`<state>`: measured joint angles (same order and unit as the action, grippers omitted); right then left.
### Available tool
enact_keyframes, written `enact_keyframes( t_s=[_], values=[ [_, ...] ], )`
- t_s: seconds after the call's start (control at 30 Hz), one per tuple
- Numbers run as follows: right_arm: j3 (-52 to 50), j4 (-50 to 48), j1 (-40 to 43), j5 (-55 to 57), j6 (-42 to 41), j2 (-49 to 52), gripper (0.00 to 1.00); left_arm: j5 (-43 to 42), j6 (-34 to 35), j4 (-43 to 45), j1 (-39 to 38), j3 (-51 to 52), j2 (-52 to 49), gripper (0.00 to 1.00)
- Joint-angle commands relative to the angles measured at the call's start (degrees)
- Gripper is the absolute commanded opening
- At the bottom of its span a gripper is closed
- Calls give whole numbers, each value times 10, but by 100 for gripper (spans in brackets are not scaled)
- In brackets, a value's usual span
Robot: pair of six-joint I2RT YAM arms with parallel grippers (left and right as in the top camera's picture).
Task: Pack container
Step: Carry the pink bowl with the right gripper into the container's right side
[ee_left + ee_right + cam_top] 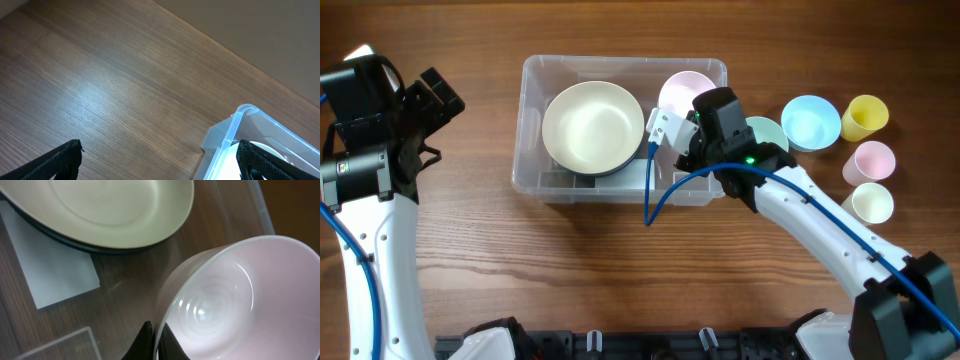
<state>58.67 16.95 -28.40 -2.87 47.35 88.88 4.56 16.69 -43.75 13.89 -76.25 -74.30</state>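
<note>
My right gripper brings the tilted pink bowl down to the container's base (pixel 680 105) next, beside the stacked cream bowl.
The clear plastic container (pixel 535 80) sits at table centre with a cream bowl (pixel 592 128) stacked on darker ones in its left half. My right gripper (pixel 157 342) is shut on the rim of a pink bowl (pixel 225 305) and holds it tilted in the container's right end, also seen in the overhead view (pixel 682 92). A white label (pixel 55 265) shows on the container's base. My left gripper (pixel 160 160) is open and empty over bare table, left of the container's corner (pixel 235 130).
To the right of the container stand a mint bowl (pixel 768 133), a blue bowl (pixel 810 121), a yellow cup (pixel 866 116), a pink cup (pixel 871 161) and a cream cup (pixel 871 202). The left arm (pixel 380 120) is at the far left.
</note>
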Motion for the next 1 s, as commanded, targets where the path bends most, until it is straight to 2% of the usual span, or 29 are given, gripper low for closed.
enact_keyframes(
  t_s=[0.0, 0.27, 0.97],
  values=[
    [14, -9, 3, -17, 36, 35, 5, -7, 5, -1, 3, -6, 3, 100],
    [14, -64, 17, -15, 35, 106, 4, -7, 5, -1, 3, -6, 3, 100],
    [14, -101, 57, -76, 35, 138, 4, -7, 5, -1, 3, -6, 3, 100]
  ],
)
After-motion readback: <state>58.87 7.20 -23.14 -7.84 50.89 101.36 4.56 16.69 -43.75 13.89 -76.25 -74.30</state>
